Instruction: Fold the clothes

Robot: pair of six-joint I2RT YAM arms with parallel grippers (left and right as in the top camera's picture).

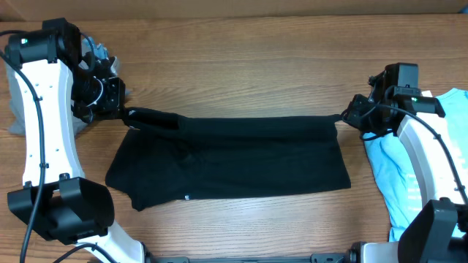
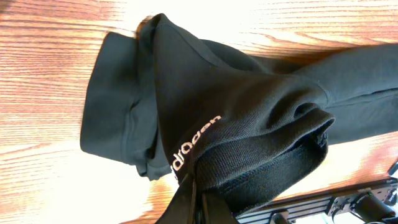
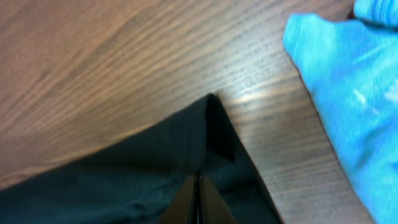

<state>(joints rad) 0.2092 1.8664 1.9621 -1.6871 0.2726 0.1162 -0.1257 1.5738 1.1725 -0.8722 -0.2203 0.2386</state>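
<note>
The left gripper brings the raised hem back down onto the garment's flat lower layer [image 1: 145, 155] [image 2: 142, 140] next and releases it, since that layer lies below and back of the gripper.
A black garment [image 1: 234, 157] lies spread across the middle of the wooden table, its far edge pulled taut between the two grippers. My left gripper [image 1: 126, 113] is shut on its far left corner, where a ribbed hem and white lettering show in the left wrist view [image 2: 249, 143]; the fingertips [image 2: 198, 193] pinch the cloth. My right gripper [image 1: 349, 115] is shut on the far right corner. In the right wrist view the fingers [image 3: 199, 186] close on the black cloth [image 3: 124, 180].
A light blue garment [image 1: 409, 172] lies at the right edge of the table under my right arm and shows in the right wrist view [image 3: 354, 81]. A grey bundle of cloth [image 1: 99, 55] sits at the far left behind my left arm.
</note>
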